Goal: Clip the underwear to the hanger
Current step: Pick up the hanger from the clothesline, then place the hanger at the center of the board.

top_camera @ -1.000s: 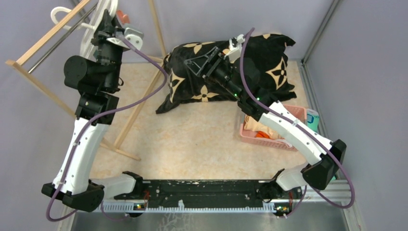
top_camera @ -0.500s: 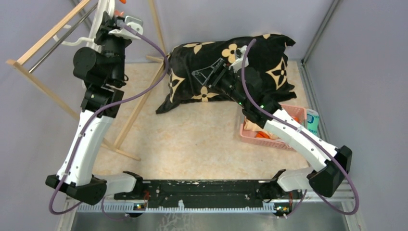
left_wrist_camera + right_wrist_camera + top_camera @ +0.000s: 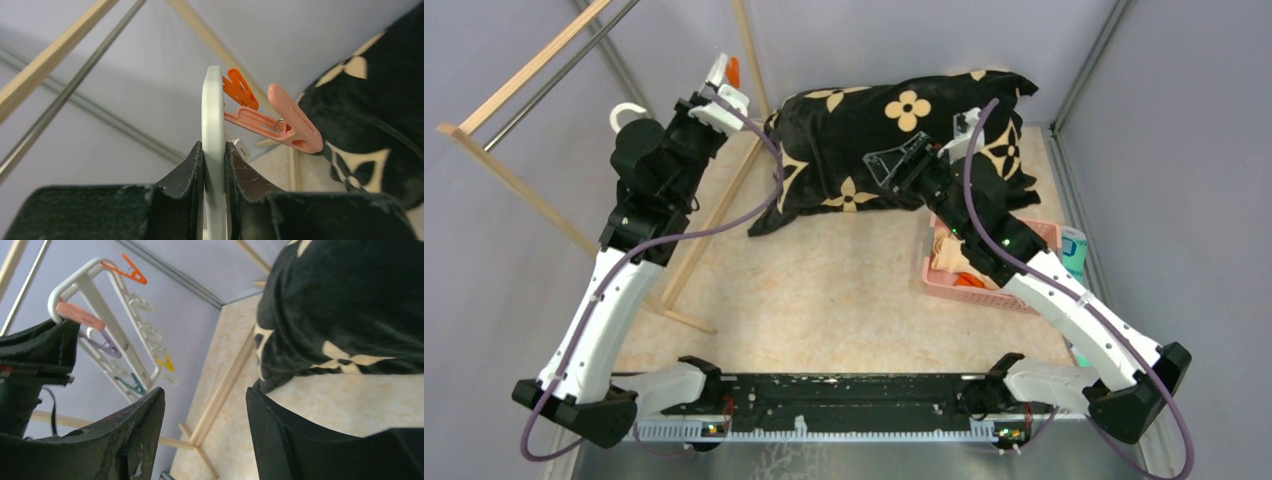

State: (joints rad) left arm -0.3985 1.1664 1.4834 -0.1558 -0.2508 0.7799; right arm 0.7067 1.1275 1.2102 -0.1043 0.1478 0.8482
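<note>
I will next move the hanger back and down with my left gripper, turning away from the rack, to the floor before the black cushion, where bare space fits the hanger.
My left gripper [image 3: 720, 88] is raised at the back left, shut on the edge of the white hanger [image 3: 213, 115]. Its jaws press the frame bar from both sides [image 3: 214, 146]. An orange clip [image 3: 240, 89] and a pink clip [image 3: 286, 126] dangle just past my fingers. The hanger's hook [image 3: 625, 112] shows behind the left arm. In the right wrist view the hanger [image 3: 104, 304] hangs with several coloured clips. The right gripper [image 3: 897, 165] hovers open and holds nothing [image 3: 205, 396] over a black cushion. Pale beige underwear [image 3: 945, 257] lies in the pink basket, partly hidden by my right arm.
A wooden rack [image 3: 520, 72] with a metal bar [image 3: 596, 36] leans at the back left, its legs [image 3: 714, 222] crossing the floor. The black flower-patterned cushion [image 3: 864, 130] fills the back centre. The pink basket [image 3: 989, 295] also holds an orange cloth [image 3: 970, 282].
The left arm has swung the hanger away from the rack's bar, rightward and lower, still gripped. The right gripper has drifted right and nearer, staying open.
</note>
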